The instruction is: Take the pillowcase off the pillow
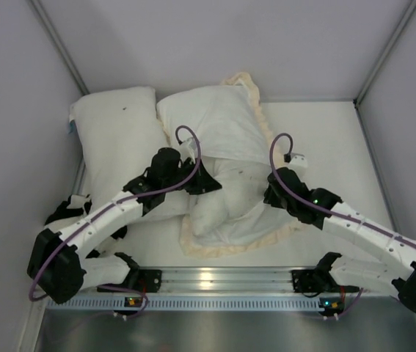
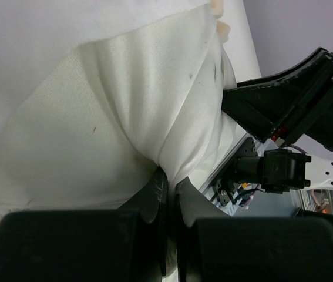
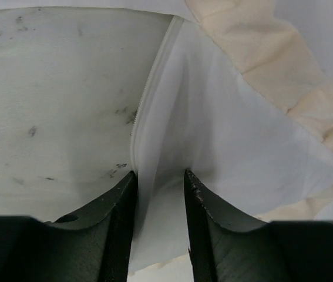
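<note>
My left gripper needs to lift next, then go down toward the trim's near corner (image 1: 188, 238), which lies back from it, and release the fold, as the pillow is still partly covered.
The pillowcase (image 1: 265, 132) lies mid-table, cream-white face up, ruffled trim round it. The speckled white pillow (image 1: 226, 194) shows at its opening. My left gripper (image 1: 209, 180) sits over the middle of the bundle. In the left wrist view it (image 2: 170, 179) is shut, pinching a fold of speckled white cloth (image 2: 184, 100) that looks like the pillow. My right gripper (image 1: 270, 192) is at the bundle's right side. In the right wrist view its fingers stand apart at the pillowcase's white cloth (image 3: 225, 135) beside the zipper edge, with the speckled pillow (image 3: 54, 106) to their left.
A second bare white pillow (image 1: 116, 139) lies at the left, touching the bundle. Enclosure walls stand close on the left, back and right. A metal rail (image 1: 222, 279) runs along the near edge. The right arm (image 2: 295, 100) shows in the left wrist view.
</note>
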{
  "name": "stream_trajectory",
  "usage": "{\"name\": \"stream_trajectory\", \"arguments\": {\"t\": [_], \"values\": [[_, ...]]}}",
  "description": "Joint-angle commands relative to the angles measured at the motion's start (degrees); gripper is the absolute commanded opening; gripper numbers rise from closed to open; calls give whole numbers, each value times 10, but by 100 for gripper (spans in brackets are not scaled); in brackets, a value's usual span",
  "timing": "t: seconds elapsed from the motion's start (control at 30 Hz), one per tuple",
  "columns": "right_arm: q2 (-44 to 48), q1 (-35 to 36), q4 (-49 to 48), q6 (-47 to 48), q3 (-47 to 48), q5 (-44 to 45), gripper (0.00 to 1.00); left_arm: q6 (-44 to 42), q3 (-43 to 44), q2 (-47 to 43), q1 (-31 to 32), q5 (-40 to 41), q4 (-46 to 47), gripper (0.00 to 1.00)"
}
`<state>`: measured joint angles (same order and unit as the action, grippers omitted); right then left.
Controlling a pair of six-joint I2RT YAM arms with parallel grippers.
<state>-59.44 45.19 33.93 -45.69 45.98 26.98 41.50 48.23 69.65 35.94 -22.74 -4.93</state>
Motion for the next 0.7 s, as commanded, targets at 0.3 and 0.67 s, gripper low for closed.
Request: {"name": "stream_trajectory", "arguments": {"t": [0.3,0.67], "values": [[4,3,-11,-33,-60,32,0,-27,49,-68,4,13,-52,0],[64,-32,3,-41,-111,47,0,-110,190,-151,-18,157,-246,0]]}}
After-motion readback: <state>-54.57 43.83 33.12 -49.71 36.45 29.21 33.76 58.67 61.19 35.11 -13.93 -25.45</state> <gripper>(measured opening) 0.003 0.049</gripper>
